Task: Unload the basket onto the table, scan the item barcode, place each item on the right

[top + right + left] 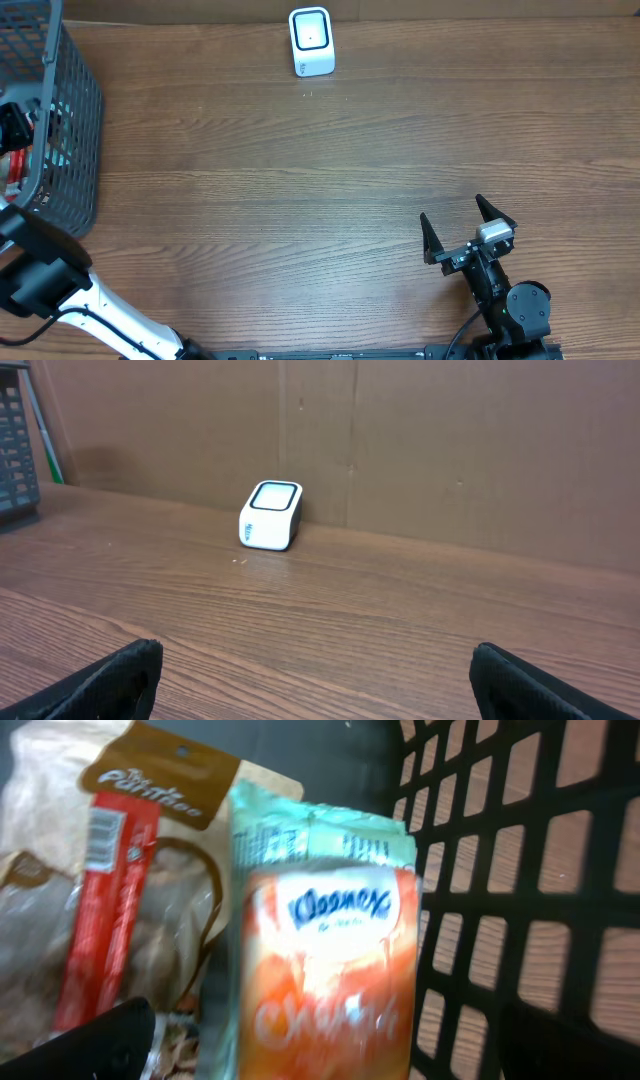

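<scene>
The orange and teal tissue packet lies nearest inside the basket, so my left gripper needs to go down onto it next, with its open fingers on both sides of it.
My left gripper is down inside the dark plastic basket at the far left, open. In the left wrist view its jaws stand wide on either side of an orange and teal tissue packet, the item nearest to it, without closing on it. To the packet's left lie a brown snack pouch and a red stick pack. The white barcode scanner stands at the table's far edge, its window facing up. My right gripper rests low at the front right, open and empty, facing the scanner.
The basket's mesh wall rises close on the right of the left gripper. A brown board backs the table behind the scanner. Bare wood table stretches between the basket, the scanner and the right gripper.
</scene>
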Tool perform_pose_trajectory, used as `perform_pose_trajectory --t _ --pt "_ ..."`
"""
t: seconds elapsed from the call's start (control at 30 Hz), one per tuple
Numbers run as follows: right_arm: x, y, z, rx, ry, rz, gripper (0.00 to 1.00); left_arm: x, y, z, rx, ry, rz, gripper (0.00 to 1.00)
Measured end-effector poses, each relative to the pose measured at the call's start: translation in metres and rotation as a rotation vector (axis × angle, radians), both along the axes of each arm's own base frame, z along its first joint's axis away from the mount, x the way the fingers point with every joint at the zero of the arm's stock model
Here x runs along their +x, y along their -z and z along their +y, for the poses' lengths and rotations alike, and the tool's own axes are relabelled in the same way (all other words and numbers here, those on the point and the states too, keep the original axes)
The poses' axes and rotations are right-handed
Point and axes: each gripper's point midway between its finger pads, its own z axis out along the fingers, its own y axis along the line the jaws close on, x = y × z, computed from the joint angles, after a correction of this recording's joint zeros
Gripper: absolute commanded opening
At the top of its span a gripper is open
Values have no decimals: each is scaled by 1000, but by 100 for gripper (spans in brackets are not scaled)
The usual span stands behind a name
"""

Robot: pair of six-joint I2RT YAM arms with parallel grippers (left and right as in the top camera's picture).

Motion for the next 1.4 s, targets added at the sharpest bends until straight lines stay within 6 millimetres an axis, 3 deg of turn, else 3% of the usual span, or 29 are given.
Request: perform_pose_trajectory --t 0.4,0.53,0.63,0.87,0.93,1.03,1.4 --pt "0 0 0 -1 0 -1 100 3 45 5 52 0 130 97" --pt "0 0 0 0 1 -1 100 1 64 4 21 -5 169 75" --pt "0 0 0 0 0 0 100 1 74 0 6 5 188 72" --pt "0 0 0 0 1 0 100 1 75 -1 3 2 192 72" --pt "0 0 0 0 1 0 100 1 75 -1 1 -2 193 56" --pt "0 0 0 0 1 0 100 1 75 0 5 -1 194 46" --pt "0 0 0 0 1 0 100 0 71 6 40 -41 211 44"
